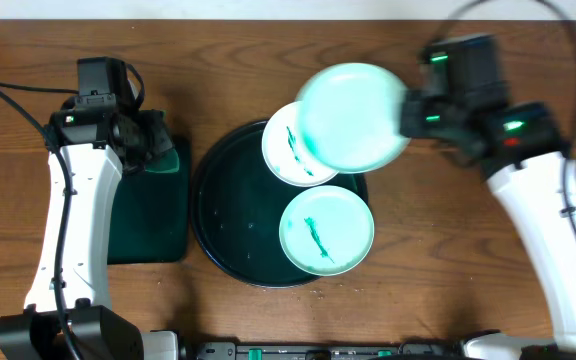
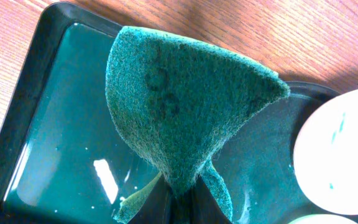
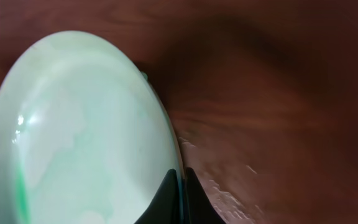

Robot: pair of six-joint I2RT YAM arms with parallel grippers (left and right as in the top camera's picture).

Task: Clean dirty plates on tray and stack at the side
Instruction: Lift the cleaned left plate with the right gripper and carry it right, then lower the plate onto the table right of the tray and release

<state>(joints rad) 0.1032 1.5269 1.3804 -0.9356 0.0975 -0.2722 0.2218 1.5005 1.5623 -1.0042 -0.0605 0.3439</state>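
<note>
The bare wood on the table (image 1: pixel 446 146) beside the round tray is free, so my right gripper will next go to the right in the overhead view, then back and down onto it.
My right gripper (image 1: pixel 405 112) is shut on the rim of one white plate (image 1: pixel 351 116) with a pale teal tint and holds it raised above the back right of the round dark tray (image 1: pixel 218 215); the right wrist view shows my right gripper (image 3: pixel 180 177) pinching this plate (image 3: pixel 79 130). Two more plates lie on the tray, one at the back (image 1: pixel 284 152), partly under the held plate, and one at the front right (image 1: pixel 326 231), each with a teal smear. My left gripper (image 1: pixel 153 140) is shut on a green sponge (image 2: pixel 179 106) above the rectangular tray.
The small rectangular dark tray (image 1: pixel 148 215) holding shallow water stands left of the round tray; it also shows in the left wrist view (image 2: pixel 48 112). A plate's edge (image 2: pixel 340 155) shows at the right of that view. The wooden table (image 1: pixel 448 280) surrounds both trays.
</note>
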